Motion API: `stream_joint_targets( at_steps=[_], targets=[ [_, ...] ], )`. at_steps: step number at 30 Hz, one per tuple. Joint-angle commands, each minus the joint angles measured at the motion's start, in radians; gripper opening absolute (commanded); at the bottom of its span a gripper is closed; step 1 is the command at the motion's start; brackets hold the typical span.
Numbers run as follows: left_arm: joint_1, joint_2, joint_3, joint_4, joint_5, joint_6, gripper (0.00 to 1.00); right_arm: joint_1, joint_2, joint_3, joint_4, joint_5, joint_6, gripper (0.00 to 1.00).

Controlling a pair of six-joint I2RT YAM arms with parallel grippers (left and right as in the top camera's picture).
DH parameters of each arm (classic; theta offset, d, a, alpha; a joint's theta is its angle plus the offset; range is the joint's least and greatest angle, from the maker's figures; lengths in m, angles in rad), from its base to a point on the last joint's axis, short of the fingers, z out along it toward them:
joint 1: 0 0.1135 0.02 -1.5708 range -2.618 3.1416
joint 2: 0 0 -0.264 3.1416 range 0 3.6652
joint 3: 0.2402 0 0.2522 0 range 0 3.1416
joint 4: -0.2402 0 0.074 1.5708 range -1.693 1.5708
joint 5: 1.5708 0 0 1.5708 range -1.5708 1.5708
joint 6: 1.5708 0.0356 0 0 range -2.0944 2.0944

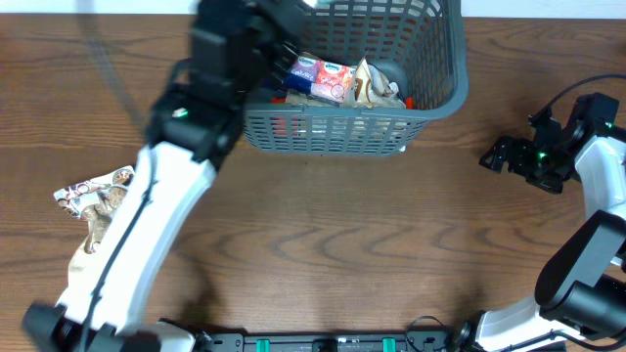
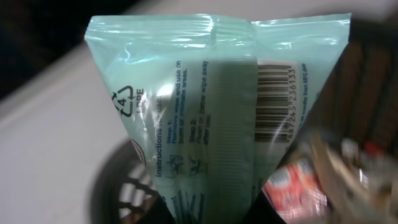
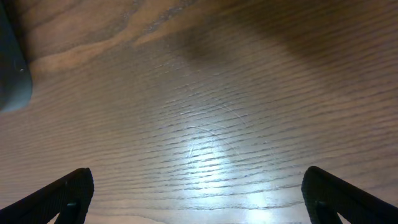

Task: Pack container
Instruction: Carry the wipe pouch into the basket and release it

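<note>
I will lower my left gripper beside the red and white pack next and let go of the pale green wipes pack inside the basket, because the basket's open top is below.
The dark grey slatted basket stands at the back middle of the table and holds several packs, among them a red and white Kleenex tissue pack and a brown one. My left gripper is over the basket's left end, shut on a pale green wipes pack with a barcode. The basket's rim and the red and white Kleenex tissue pack show below it. In the overhead view the left arm hides this gripper and pack. My right gripper is open and empty, low over bare wood at the right.
A brown and white snack pack lies on the table at the left, beside my left arm, with a tan pack just below it. The dark grey slatted basket shows at the left edge of the right wrist view.
</note>
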Motion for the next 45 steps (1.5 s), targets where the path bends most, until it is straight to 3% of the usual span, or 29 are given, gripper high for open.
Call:
stream_joint_targets(
  at_steps=[1, 9, 19, 20, 21, 22, 23, 27, 28, 29, 33, 34, 38, 45],
  targets=[
    [-0.009, 0.079, 0.013, -0.007, -0.005, 0.185, 0.06, 0.007, 0.000, -0.006, 0.003, -0.028, 0.000, 0.99],
    [0.004, 0.223, 0.013, -0.035, -0.005, 0.211, 0.06, 0.007, 0.000, -0.006, -0.001, -0.032, 0.000, 0.99],
    [0.009, 0.262, 0.013, -0.071, -0.006, 0.211, 0.06, 0.007, 0.000, -0.006, -0.002, -0.032, 0.000, 0.99],
    [0.009, 0.262, 0.013, -0.074, -0.006, 0.211, 0.08, 0.007, 0.000, -0.006, -0.002, -0.032, 0.000, 0.99],
    [0.009, 0.262, 0.013, -0.077, -0.006, 0.211, 0.30, 0.007, 0.000, -0.006, -0.002, -0.032, 0.000, 0.99],
    [0.009, 0.262, 0.013, -0.080, -0.006, 0.211, 0.44, 0.007, 0.000, -0.006, -0.003, -0.032, 0.000, 0.99],
    [0.009, 0.262, 0.013, -0.083, -0.006, 0.211, 0.52, 0.007, 0.000, -0.006, -0.005, -0.032, 0.000, 0.99],
    [0.009, 0.262, 0.013, -0.097, -0.010, 0.211, 0.57, 0.007, 0.000, -0.006, -0.006, -0.032, 0.000, 0.99],
    [0.009, 0.262, 0.013, -0.103, -0.009, 0.211, 0.61, 0.007, 0.000, -0.006, -0.005, -0.032, 0.000, 0.99],
    [0.009, 0.262, 0.013, -0.108, -0.010, 0.211, 0.72, 0.007, 0.000, -0.006, -0.005, -0.032, -0.001, 0.99],
    [0.009, 0.257, 0.013, -0.116, -0.030, 0.210, 0.78, 0.006, 0.000, -0.006, -0.005, -0.031, -0.001, 0.99],
    [0.009, 0.256, 0.013, -0.112, -0.050, 0.210, 0.86, 0.006, 0.000, -0.006, -0.005, -0.031, -0.001, 0.99],
    [0.009, 0.238, 0.013, -0.082, -0.149, 0.211, 0.87, 0.006, 0.000, -0.006, -0.005, -0.031, -0.001, 0.99],
    [0.008, 0.184, 0.013, -0.087, -0.148, 0.190, 0.87, 0.006, 0.000, -0.006, -0.002, -0.028, -0.002, 0.99]
  ],
)
